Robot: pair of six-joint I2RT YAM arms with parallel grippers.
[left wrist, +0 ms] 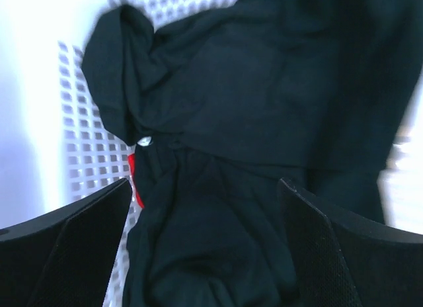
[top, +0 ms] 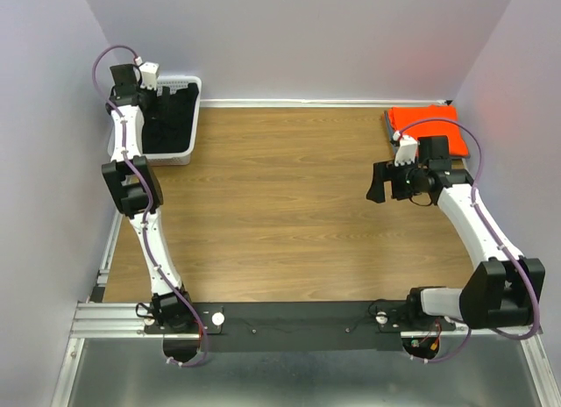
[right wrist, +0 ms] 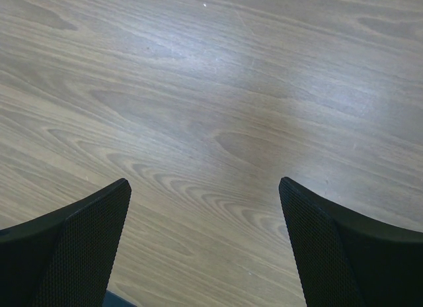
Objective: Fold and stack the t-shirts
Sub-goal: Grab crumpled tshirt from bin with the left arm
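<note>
The left gripper lowers into the basket and closes on a small fold of black cloth [top: 161, 111] [left wrist: 205, 200] next, since the black t-shirt lies over the red one.
A crumpled black t-shirt [left wrist: 244, 108] fills the white mesh basket [left wrist: 86, 148] in the left wrist view. A thin strip of a red t-shirt [left wrist: 135, 181] shows at its left edge, the rest hidden under the black cloth. My left gripper [left wrist: 205, 184] hangs open just above the black t-shirt, with nothing between its fingers. From above, the left gripper [top: 165, 103] is over the basket [top: 195, 117] at the table's far left. A folded orange t-shirt [top: 423, 120] lies at the far right corner. My right gripper [top: 379, 182] is open over bare wood, just in front of the orange t-shirt.
The wooden table [top: 280, 205] is walled on the left, back and right. The right wrist view holds only the wood grain [right wrist: 218, 88] under the open right gripper [right wrist: 205, 184]. Both arm bases sit on a black rail [top: 289, 324] at the near edge.
</note>
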